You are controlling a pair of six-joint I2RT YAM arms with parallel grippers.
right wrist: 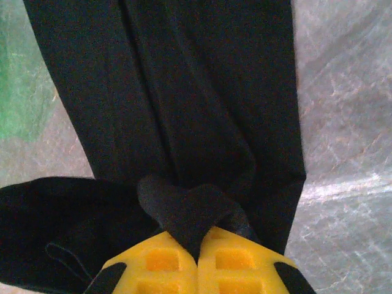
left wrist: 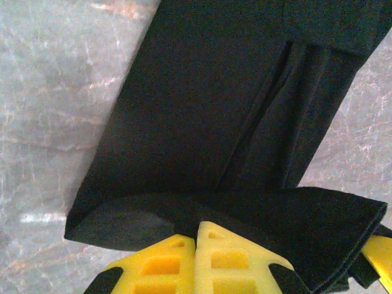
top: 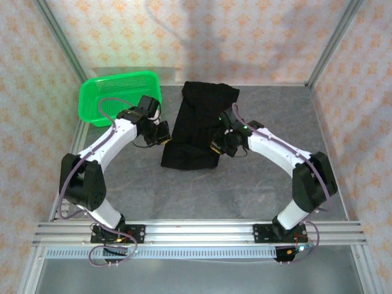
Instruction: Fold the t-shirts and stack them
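My left gripper carries the lifted fold outward next and releases it onto the t-shirt's flat part (top: 186,122) (left wrist: 168,104), since the t-shirt's near end still curls up between both grippers.
A black t-shirt (top: 199,116) lies folded into a long strip on the grey table, running from the back wall toward the arms. My left gripper (top: 162,133) is at the strip's near left edge. In the left wrist view its yellow fingers (left wrist: 197,225) are shut on a lifted fold of the t-shirt (left wrist: 202,110). My right gripper (top: 219,146) is at the near right edge. Seen from the right wrist, its fingers (right wrist: 199,242) pinch a bunched tuft of the t-shirt (right wrist: 184,92). The near end of the cloth is raised and curled between both grippers.
A bright green mesh basket (top: 119,95) stands at the back left, close behind the left arm. Patterned walls and metal posts enclose the table (top: 282,122). Bare grey surface lies right of the shirt and in front of it.
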